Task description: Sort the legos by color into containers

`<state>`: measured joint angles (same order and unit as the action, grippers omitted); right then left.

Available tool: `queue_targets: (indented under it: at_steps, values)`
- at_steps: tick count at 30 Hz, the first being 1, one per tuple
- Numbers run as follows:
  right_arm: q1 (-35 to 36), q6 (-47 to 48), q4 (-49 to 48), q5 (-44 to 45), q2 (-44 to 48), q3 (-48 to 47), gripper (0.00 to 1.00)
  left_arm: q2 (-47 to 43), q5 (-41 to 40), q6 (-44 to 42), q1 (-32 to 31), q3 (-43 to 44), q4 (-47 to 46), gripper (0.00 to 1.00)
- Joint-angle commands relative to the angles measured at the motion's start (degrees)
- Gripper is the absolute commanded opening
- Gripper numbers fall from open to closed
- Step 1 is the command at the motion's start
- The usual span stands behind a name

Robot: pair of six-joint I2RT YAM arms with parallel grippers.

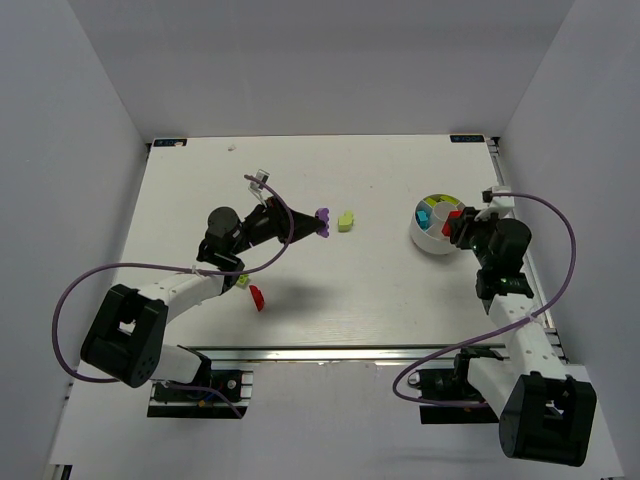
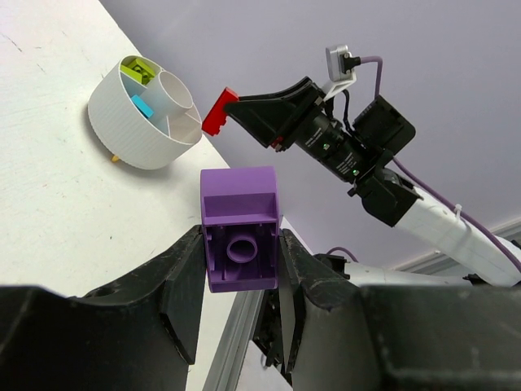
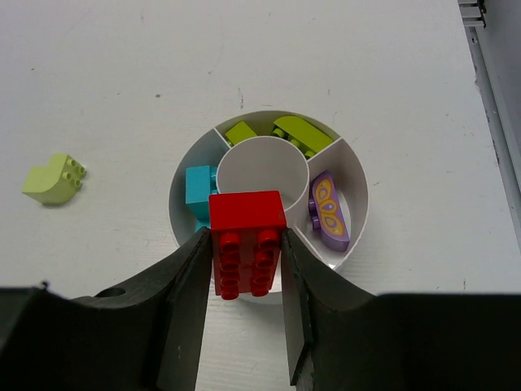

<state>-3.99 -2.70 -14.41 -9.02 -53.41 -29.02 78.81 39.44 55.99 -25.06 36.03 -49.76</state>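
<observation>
Next, my right gripper lowers the red brick toward the bowl's near wedge [image 1: 436, 231] and releases it there, since lime, cyan and purple pieces occupy the others.
My left gripper [image 1: 318, 222] is shut on a purple brick [image 2: 240, 236] and holds it above the table, left of a lime brick [image 1: 346, 221]. My right gripper [image 1: 457, 222] is shut on a red brick [image 3: 247, 242] and holds it over the near edge of the round white divided bowl [image 3: 358, 187]. The bowl's wedges hold lime bricks [image 3: 285, 132], a cyan brick [image 3: 198, 189] and a purple piece with a yellow pattern [image 3: 330, 212]. A red brick [image 1: 257, 297] and a small yellow-green brick [image 1: 241, 282] lie on the table by the left arm.
The bowl [image 1: 428, 243] stands near the table's right edge. The lime brick also shows in the right wrist view [image 3: 53, 179], left of the bowl. Grey walls close in the table on three sides. Purple cables loop beside both arms.
</observation>
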Motion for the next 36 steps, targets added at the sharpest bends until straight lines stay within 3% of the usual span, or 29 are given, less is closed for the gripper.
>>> queue_targets:
  at_steps: [1,23,34,36]
  values:
    - [0.21,-0.64,-7.64,1.55,0.76,1.68,0.0,-1.81,-0.59,0.0,0.19,1.06,-0.25,0.0]
    - [0.91,-4.42,-18.63,4.89,-2.58,8.36,0.0,-2.43,-1.12,1.14,0.19,0.62,-0.87,0.0]
    - [0.91,-4.6,-20.04,4.62,-5.74,8.54,0.13,-2.78,-1.21,1.67,0.19,0.0,-1.57,0.0]
    - [0.91,-4.07,-19.95,4.1,-5.92,8.27,0.2,-2.69,-1.3,1.67,0.19,0.0,-1.66,0.0]
